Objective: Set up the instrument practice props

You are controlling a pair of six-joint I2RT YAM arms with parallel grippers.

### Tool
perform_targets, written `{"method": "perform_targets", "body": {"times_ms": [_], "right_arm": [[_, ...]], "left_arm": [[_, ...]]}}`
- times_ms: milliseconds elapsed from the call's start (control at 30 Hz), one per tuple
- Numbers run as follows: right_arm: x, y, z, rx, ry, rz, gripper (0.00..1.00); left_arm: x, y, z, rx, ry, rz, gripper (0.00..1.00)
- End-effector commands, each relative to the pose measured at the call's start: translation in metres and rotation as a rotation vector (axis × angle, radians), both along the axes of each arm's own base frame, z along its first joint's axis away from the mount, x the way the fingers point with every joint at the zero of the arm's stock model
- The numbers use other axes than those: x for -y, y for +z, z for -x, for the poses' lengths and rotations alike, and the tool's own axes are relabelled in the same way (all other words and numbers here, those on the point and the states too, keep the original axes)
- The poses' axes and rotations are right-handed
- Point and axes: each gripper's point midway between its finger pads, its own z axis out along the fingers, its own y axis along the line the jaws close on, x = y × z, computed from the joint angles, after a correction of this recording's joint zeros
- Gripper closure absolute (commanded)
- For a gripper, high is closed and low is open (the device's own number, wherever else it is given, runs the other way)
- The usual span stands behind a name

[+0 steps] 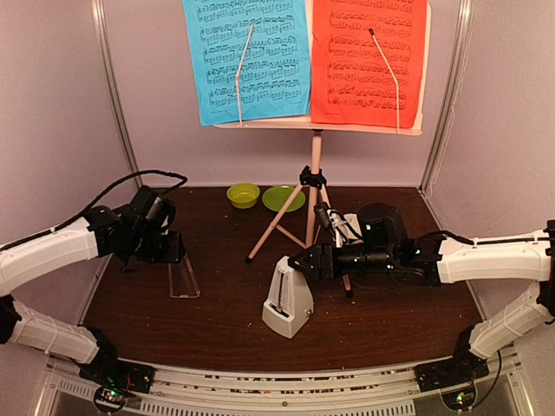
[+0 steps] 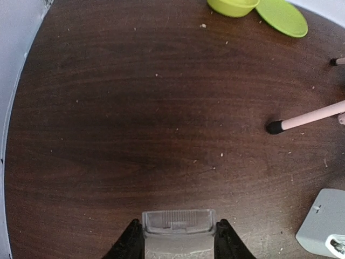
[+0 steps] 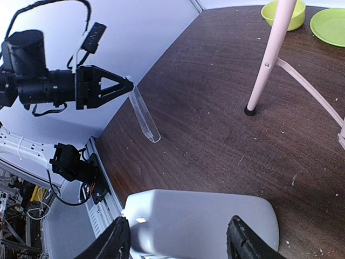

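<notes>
My left gripper should move down toward the table beneath the clear plastic piece (image 1: 183,279), slightly toward the forward stand leg (image 1: 272,227), and then open. The table is open there.
The pale pink music stand (image 1: 316,160) stands at the back on its tripod legs (image 3: 272,48), with a blue page (image 1: 247,56) and a red page (image 1: 368,61) on its ledge. The white metronome (image 1: 288,299) stands upright on the table in front of it. My right gripper (image 1: 301,260) is at the metronome's upper part. In the wrist view its jaws (image 3: 178,221) stand apart on either side of the white body (image 3: 205,216); I cannot tell if they touch it. My left gripper (image 2: 178,222) is shut on a clear plastic piece (image 2: 178,222), whose lower end reaches the table (image 1: 183,279).
A green bowl (image 1: 243,195) and a green plate (image 1: 282,198) lie at the back behind the tripod. One stand leg (image 2: 312,116) reaches forward to the left. Pale walls close in the left, right and back sides.
</notes>
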Motion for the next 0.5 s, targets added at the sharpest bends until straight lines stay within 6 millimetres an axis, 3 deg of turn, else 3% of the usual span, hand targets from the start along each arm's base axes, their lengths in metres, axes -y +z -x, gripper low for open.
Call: {"method": "perform_targets", "body": {"times_ms": [0, 267, 333, 467], "right_arm": [[0.034, -0.089, 0.018, -0.146, -0.01, 0.301, 0.39], [0.032, -0.086, 0.017, -0.148, -0.011, 0.304, 0.38], [0.03, -0.085, 0.018, -0.152, -0.005, 0.305, 0.38], [0.026, -0.081, 0.018, -0.154, 0.007, 0.302, 0.35]], "left_arm": [[0.005, -0.022, -0.004, -0.207, -0.102, -0.048, 0.74], [0.0, -0.044, -0.06, -0.301, -0.118, -0.131, 0.67], [0.001, -0.047, -0.072, -0.304, -0.127, -0.148, 0.62], [0.0, -0.046, -0.09, -0.293, -0.126, -0.179, 0.38]]}}
